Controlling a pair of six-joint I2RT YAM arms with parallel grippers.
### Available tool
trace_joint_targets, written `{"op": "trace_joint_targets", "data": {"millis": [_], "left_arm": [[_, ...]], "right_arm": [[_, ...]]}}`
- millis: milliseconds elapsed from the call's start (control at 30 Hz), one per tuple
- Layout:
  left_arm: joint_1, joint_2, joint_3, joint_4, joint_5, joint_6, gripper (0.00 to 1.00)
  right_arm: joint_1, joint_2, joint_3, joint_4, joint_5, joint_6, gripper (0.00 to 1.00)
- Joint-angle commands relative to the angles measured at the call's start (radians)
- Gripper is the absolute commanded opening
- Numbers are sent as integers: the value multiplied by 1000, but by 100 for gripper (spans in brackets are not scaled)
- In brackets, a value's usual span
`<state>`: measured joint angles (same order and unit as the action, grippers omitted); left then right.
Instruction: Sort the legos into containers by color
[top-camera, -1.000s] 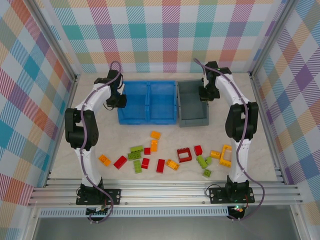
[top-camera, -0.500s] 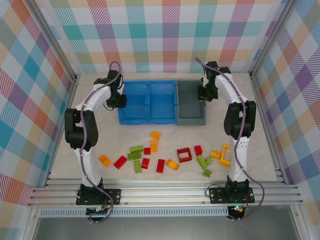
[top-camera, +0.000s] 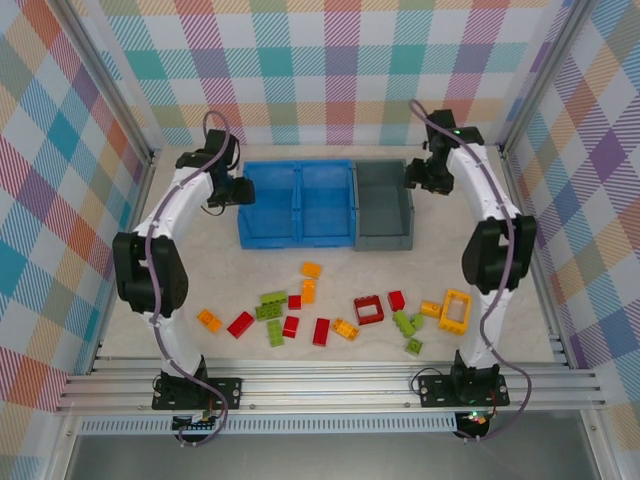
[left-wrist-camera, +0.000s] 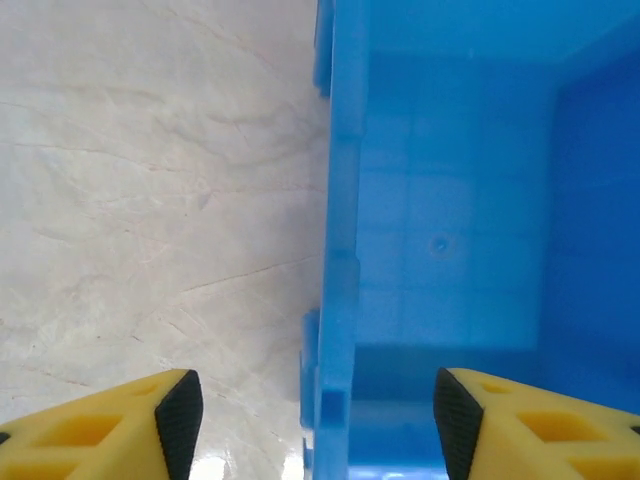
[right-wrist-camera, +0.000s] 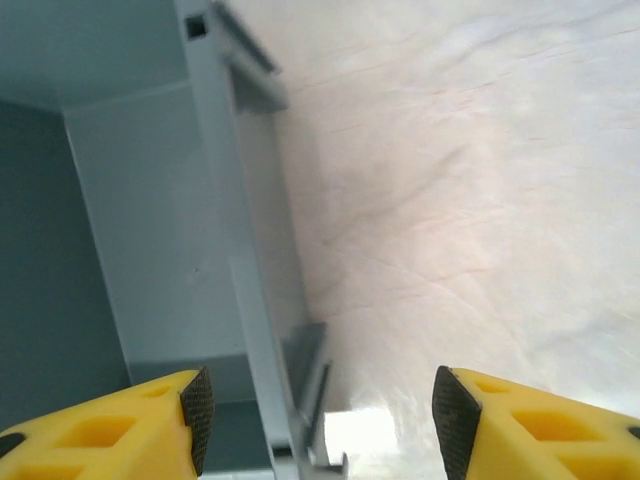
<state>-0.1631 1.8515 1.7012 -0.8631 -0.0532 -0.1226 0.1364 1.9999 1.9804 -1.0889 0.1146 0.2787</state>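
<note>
The yellow frame's open middle leaves space for a finger, so I will move my right gripper back and down onto its bar (top-camera: 446, 302) beside the small yellow brick.
The legos lie scattered on the near half of the table: a red frame (top-camera: 369, 310), a yellow frame (top-camera: 455, 310), green bricks (top-camera: 272, 305), an orange brick (top-camera: 209, 320) and several more. The blue container (top-camera: 296, 243) and the grey container (top-camera: 384, 243) stand side by side at the back, with no bricks showing inside. My left gripper (top-camera: 240, 190) (left-wrist-camera: 310, 425) is open, straddling the blue container's left wall (left-wrist-camera: 340, 250) without touching it. Over the grey container's right wall (right-wrist-camera: 240, 230) my right gripper (top-camera: 415, 178) (right-wrist-camera: 320, 420) stands open as well.
Aluminium posts and checked walls close in the table on three sides. Bare table (top-camera: 180, 290) lies left of the blue container, right of the grey one, and in a strip between the containers and the bricks.
Both grippers have opened and let go of the container walls. The grey container, askew a second ago, now sits square beside the blue one. Both arms have swung outward.
</note>
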Motion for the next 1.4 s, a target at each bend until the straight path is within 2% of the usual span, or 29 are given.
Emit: {"op": "trace_joint_targets", "data": {"millis": [0,67,167,300,400,500,667,867,1133,1367], "left_arm": [[-18,-150,-52,10,58,-84,70],[-68,-249,-139,82,134,-126,75],[-210,-391,-303,208,197,-218,76],[-453,-545,-573,464,185,-403,75],[-626,-611,-730,620,100,-508,74],[-787,-642,-816,718,20,-586,73],[-966,-637,-864,805,-63,-643,72],[-1040,-581,-845,844,-92,-665,71],[-1056,-519,-794,849,-68,-657,70],[-1073,-492,-773,855,-69,-652,70]], "right_arm": [[-8,-188,-141,-24,111,139,60],[-8,-313,-301,-11,115,226,60],[-8,-509,-574,21,109,337,58],[-11,-708,-867,94,59,390,58],[-12,-726,-971,134,-8,390,57],[-12,-698,-1029,158,-38,406,55],[-25,-650,-1084,197,-6,412,52],[-63,-611,-1123,213,5,402,49],[-87,-588,-1176,240,-18,389,48],[-102,-550,-1187,281,-24,364,36]]}}
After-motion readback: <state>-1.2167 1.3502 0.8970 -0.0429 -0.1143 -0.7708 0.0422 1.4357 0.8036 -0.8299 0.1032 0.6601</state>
